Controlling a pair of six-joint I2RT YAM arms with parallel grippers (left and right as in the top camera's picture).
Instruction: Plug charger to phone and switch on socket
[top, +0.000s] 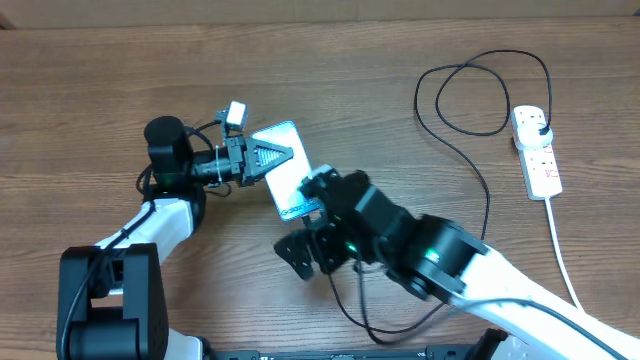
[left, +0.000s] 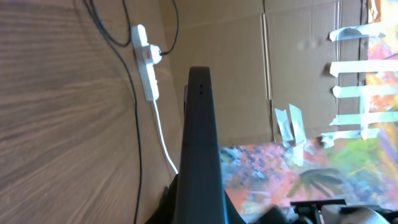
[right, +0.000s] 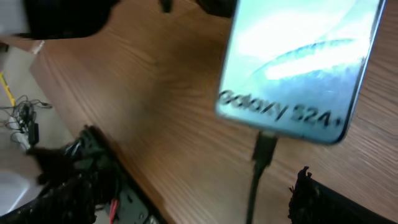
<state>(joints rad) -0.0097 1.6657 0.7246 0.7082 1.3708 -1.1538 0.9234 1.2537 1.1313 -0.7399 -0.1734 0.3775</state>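
Observation:
My left gripper will next lower the phone (top: 283, 165) onto the bare tabletop below and let go of it there, because the charger's connector is already at the phone's bottom edge.
The phone (top: 283, 165), its light blue screen lit, is raised off the table, and my left gripper (top: 268, 158) is shut on its upper part. In the left wrist view it shows edge-on (left: 199, 137). In the right wrist view the screen (right: 298, 62) reads "Galaxy S24+". The charger's black connector (right: 265, 148) sits at the phone's bottom edge. My right gripper (top: 306, 222) is open just below the phone, with the cable hanging loose between its fingers (right: 205, 199). The charger cable (top: 487, 195) runs to its plug (top: 540, 126) in the white socket (top: 537, 152).
The socket's thick white cord (top: 562, 255) runs toward the front right edge. The socket also shows in the left wrist view (left: 144, 59). Cardboard walls stand behind the table. The black cable loops at the back right (top: 470, 95) and passes under my right arm.

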